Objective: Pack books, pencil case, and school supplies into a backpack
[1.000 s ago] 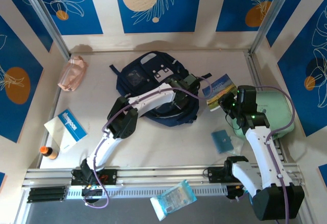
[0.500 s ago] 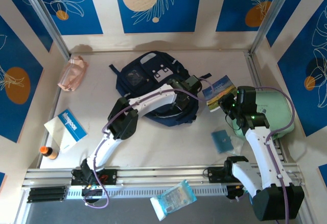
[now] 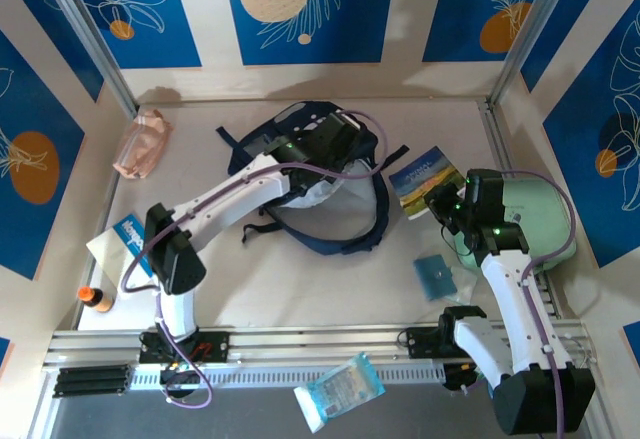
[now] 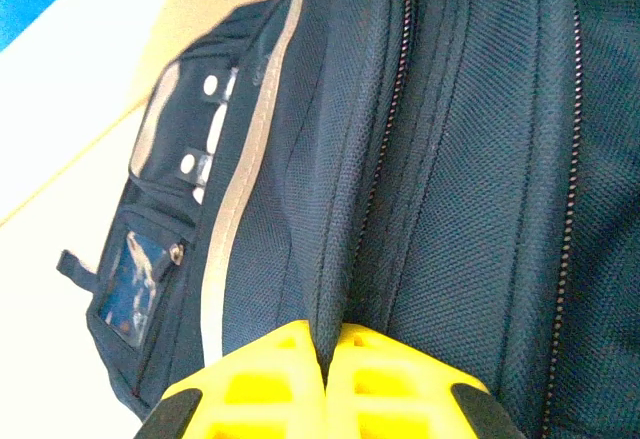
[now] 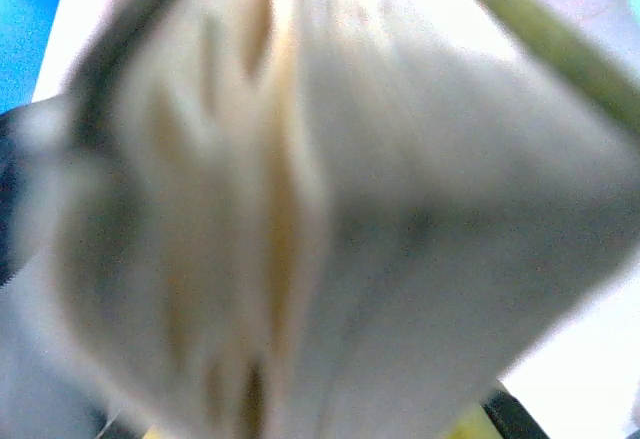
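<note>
The green-covered book (image 3: pixel 424 177) should go into the backpack's opening with the robot's right gripper, which should release it inside while the left gripper holds the backpack open.
The navy backpack (image 3: pixel 345 229) lies at the middle back of the table, its mouth pulled up so the pale lining (image 3: pixel 322 195) shows. My left gripper (image 3: pixel 333 145) is shut on a fold of the backpack's fabric (image 4: pixel 470 159) beside the zip, its yellow fingers (image 4: pixel 270 379) pressed together on it. My right gripper (image 3: pixel 446 202) is shut on the green-covered book (image 3: pixel 424 177), held just right of the bag; its blurred pages (image 5: pixel 330 209) crowd the right wrist view. The pink pencil case (image 3: pixel 140 144) lies back left. A teal pad (image 3: pixel 435 276) and an orange-capped tube (image 3: pixel 96 299) lie loose.
A white book with a blue label (image 3: pixel 116 251) lies front left, partly under my left elbow. The mint-green case (image 3: pixel 540 221) sits against the right wall behind my right arm. A plastic-wrapped packet (image 3: pixel 340 389) rests on the front rail.
My left gripper closed on the backpack's fabric and drew it up and toward the back left, opening the bag so the lining shows. The right arm and its book held still.
</note>
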Motion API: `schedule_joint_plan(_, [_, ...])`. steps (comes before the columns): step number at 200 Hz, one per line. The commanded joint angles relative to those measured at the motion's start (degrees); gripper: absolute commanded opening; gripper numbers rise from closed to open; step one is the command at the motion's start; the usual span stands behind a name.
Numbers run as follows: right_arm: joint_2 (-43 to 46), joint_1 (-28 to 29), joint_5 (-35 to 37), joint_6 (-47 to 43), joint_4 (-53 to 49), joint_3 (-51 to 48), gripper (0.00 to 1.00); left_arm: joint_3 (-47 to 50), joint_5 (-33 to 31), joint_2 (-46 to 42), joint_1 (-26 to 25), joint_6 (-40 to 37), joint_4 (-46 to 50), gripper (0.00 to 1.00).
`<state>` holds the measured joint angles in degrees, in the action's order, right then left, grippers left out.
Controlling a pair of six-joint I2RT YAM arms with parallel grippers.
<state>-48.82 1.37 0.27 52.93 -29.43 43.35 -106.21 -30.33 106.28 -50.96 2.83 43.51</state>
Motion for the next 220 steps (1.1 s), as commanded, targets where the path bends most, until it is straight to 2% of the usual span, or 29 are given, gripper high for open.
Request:
schedule_joint_plan(1, [2.07, 1.6, -6.86, -0.54, 7.24, 2.57, 0.0, 2.22, -3.07, -4.77, 0.09, -0.83, -10.99, 0.0])
schedule_joint_plan(62, [2.58, 9.68, -6.46, 1.04, 14.42, -2.42, 0.0, 2.28, -1.04, -5.07, 0.39, 0.32, -11.7, 0.0])
schedule_joint_plan(108, [-1.0, 17.63, -5.36, 2.72, 19.83, -3.89, 0.0, -1.64, 1.23, -3.55, 0.43, 1.87, -6.93, 0.0])
schedule_joint_plan(162, [-10.24, 22.19, -7.49, 6.9, 32.67, -3.38, 0.0, -7.63, 7.06, -4.43, 0.31, 3.13, -0.25, 0.0])
schedule_joint_plan(191, [-17.26, 24.04, -4.26, 9.12, 35.77, -1.37, 0.0, -7.1, 6.6, -5.8, 0.34, 3.3, 0.09, 0.0])
schedule_joint_plan(220, [-25.6, 27.17, 2.75, 8.47, 39.09, 1.27, 0.0, -6.9, 6.79, -5.55, 0.38, 3.32, -0.49, 0.0])
